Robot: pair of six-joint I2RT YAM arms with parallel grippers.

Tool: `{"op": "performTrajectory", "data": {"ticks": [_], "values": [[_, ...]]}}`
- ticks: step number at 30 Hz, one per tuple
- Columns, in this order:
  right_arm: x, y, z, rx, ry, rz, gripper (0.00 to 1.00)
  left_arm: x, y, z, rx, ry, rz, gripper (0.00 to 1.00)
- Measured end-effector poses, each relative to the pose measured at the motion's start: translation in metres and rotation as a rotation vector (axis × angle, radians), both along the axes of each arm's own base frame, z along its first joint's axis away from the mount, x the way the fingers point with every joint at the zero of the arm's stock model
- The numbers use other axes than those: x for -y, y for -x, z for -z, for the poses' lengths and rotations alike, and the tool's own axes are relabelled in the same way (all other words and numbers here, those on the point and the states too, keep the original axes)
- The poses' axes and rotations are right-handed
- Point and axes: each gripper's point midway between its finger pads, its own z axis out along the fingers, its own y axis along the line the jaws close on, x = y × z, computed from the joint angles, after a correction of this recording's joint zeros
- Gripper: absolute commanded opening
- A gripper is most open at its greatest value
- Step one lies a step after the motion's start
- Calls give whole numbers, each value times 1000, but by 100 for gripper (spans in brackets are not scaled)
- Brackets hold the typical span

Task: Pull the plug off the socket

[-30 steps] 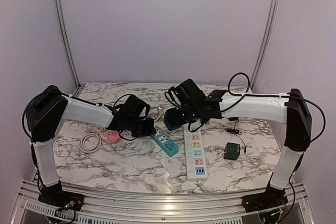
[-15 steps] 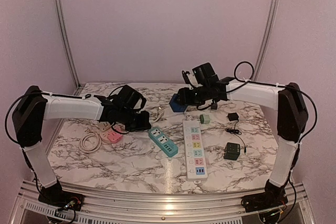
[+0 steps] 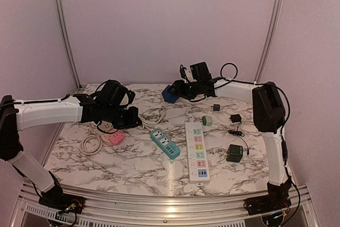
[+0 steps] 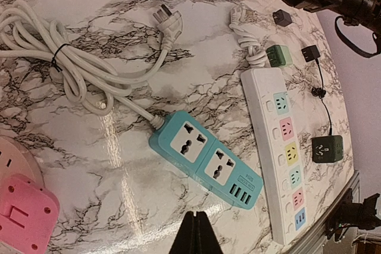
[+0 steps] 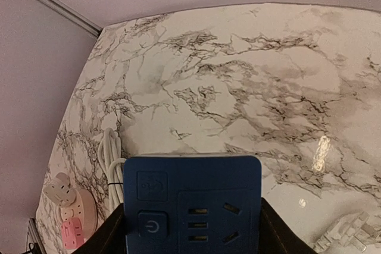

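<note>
Next, my right gripper lowers the blue cube onto the open patch of bare marble below the gripper, beside the white cable's plug, and releases the cube.
My right gripper (image 3: 179, 89) is shut on a blue cube socket (image 3: 169, 94) and holds it above the far back of the table. In the right wrist view the cube (image 5: 191, 194) sits between my fingers (image 5: 111, 236), its front outlets empty. A small green plug adapter (image 3: 207, 120) lies loose by the top end of the white strip, and also shows in the left wrist view (image 4: 278, 56). My left gripper (image 3: 134, 124) is shut and empty, hovering left of the teal power strip (image 3: 165, 143). Its tips (image 4: 194, 217) are just short of that strip (image 4: 205, 159).
A white multi-colour power strip (image 3: 196, 152) lies right of centre. A pink socket (image 3: 113, 138) and coiled white cable (image 3: 91, 143) lie at left. A white cable with plug (image 4: 166, 19) lies mid-back. A dark green cube (image 3: 235, 153) and black adapters (image 3: 235, 117) lie at right.
My right arm has carried the blue cube back and left, off the table middle. The green adapter now shows on the table. My left arm has swung left, away from the teal strip.
</note>
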Motion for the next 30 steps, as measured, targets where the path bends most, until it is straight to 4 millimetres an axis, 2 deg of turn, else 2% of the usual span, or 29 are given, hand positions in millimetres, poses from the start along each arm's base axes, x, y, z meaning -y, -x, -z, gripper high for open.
{"op": "performTrajectory", "data": {"ticks": [6, 11, 16, 24, 30], "values": [[-4, -26, 43, -46, -23, 20, 20, -11, 7, -8, 14, -3, -13, 0], [-5, -30, 72, -92, -26, 26, 28, -15, 9, -4, 8, -15, -21, 0], [-4, -31, 71, -102, -47, 21, 41, -17, 10, 0, 3, -24, -29, 0], [2, -30, 75, -122, -34, 12, 72, -25, 3, 1, 9, -37, -74, 0], [7, -25, 85, -139, 12, 3, 78, -29, 0, 1, 13, -43, -94, 0]]}}
